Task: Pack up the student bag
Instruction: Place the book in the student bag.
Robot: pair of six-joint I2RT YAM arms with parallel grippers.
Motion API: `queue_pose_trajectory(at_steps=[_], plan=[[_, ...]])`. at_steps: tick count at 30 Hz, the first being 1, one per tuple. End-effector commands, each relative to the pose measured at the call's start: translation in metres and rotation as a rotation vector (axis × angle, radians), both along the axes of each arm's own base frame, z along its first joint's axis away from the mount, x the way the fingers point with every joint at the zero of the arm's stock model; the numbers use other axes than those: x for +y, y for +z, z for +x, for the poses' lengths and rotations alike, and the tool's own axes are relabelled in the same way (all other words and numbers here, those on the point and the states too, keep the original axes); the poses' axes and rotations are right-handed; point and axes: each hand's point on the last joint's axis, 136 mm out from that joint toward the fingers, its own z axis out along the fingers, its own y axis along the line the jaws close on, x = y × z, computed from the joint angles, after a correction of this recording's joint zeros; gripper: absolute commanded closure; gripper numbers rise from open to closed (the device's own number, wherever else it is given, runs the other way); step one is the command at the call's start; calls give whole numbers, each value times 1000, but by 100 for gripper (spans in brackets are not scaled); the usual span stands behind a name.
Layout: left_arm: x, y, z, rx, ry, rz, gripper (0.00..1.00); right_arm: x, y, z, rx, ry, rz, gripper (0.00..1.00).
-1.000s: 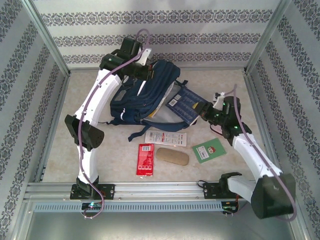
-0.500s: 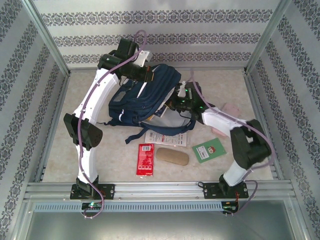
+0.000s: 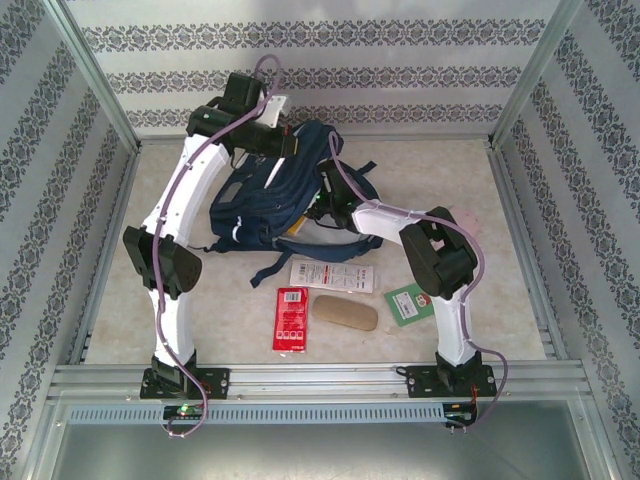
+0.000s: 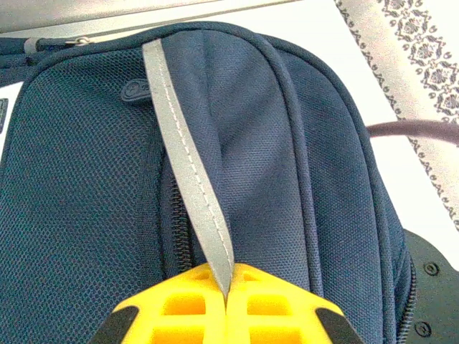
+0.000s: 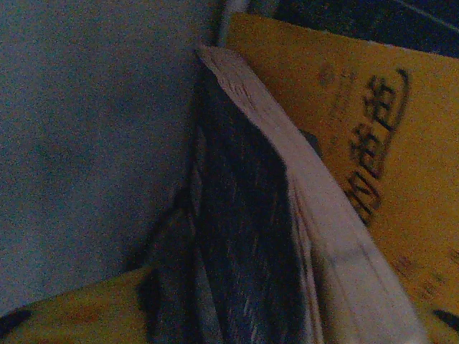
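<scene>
I need to move my left gripper away from my right gripper before I let go of the grey strip (image 4: 183,143), because books are standing inside the bag.
The student bag (image 3: 285,195), navy blue, lies at the back middle of the table with its mouth toward the right. My left gripper (image 3: 284,147) sits at the bag's top, shut on a grey strip (image 4: 183,143) sewn to the bag (image 4: 79,186); the yellow fingertips (image 4: 179,301) pinch the strip's end. My right gripper (image 3: 322,204) reaches into the bag's mouth. Inside it is dim: a dark-covered book (image 5: 251,236) with pale page edges stands between my right gripper's (image 5: 237,326) wide-apart jaws, beside a yellow book (image 5: 358,129) and the grey lining (image 5: 86,143).
In front of the bag lie a white printed pack (image 3: 331,276), a red box (image 3: 291,318), a tan oval case (image 3: 346,313) and a green booklet (image 3: 408,305) partly under my right arm's elbow. A pink item (image 3: 466,217) lies at the right. Patterned walls enclose the table.
My right arm swung left from beside the bag, carrying the blue book into the bag's mouth, and its jaws have spread apart. My left gripper kept its hold and shifted slightly left.
</scene>
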Motion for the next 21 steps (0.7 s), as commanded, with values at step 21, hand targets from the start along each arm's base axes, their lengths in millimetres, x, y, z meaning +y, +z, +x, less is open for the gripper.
queue_pose_trajectory(at_steps=[21], plan=[[36, -15, 46, 1, 196, -212, 100, -111, 32, -148, -226, 154, -349, 17]])
